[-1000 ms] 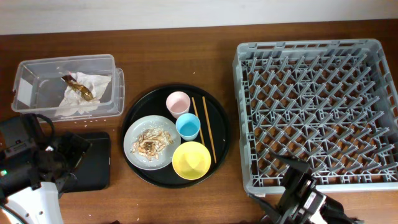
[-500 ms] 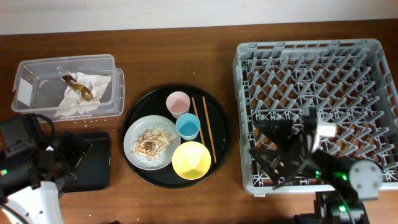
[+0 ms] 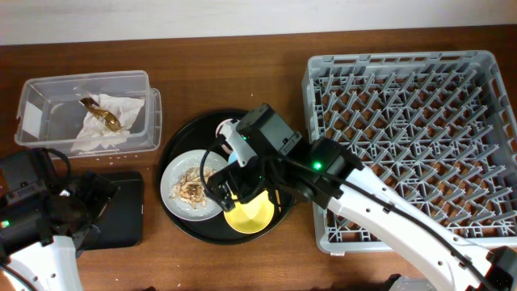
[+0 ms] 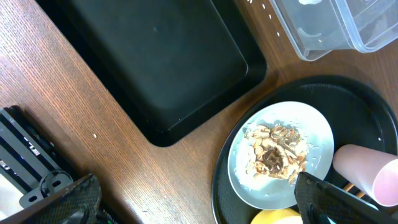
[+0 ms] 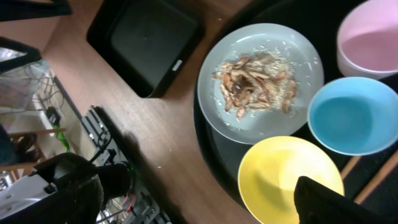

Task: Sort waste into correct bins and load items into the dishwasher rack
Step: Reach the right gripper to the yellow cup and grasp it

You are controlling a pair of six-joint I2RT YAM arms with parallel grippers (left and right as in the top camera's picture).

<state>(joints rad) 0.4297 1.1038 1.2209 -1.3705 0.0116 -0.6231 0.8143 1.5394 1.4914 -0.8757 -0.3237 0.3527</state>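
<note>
The right gripper turns next and lowers its open fingers astride the yellow bowl's rim beside the plate, where the rim is uncovered, as the yellow bowl (image 3: 250, 214) sits below the gripper.
The grey-white plate (image 3: 179, 179) with beige-brown food scraps (image 3: 194, 187) lies on the round black tray. The yellow bowl (image 3: 250, 214) and pink cup (image 3: 229, 129) stand beside it. My right gripper (image 3: 241, 190) hangs open and empty above the plate and bowl. The right wrist view shows the plate (image 5: 214, 106), scraps (image 5: 255, 78), blue cup (image 5: 354, 115), pink cup (image 5: 370, 37), bowl (image 5: 286, 180) and chopstick ends (image 5: 373, 180). My left gripper (image 3: 81, 214) is open and empty over the flat black tray (image 3: 125, 214). The crumpled napkin (image 3: 109, 121) lies in the clear tub (image 3: 48, 89).
The large grey dishwasher rack (image 3: 412, 137) fills the right side of the table. My right arm crosses from the front right over the round black tray (image 3: 174, 145) and hides the blue cup and chopsticks in the overhead view. Cables lie at the left front edge.
My right arm has swung from the front right, across the rack's front edge, to above the round tray. The left arm has not moved.
</note>
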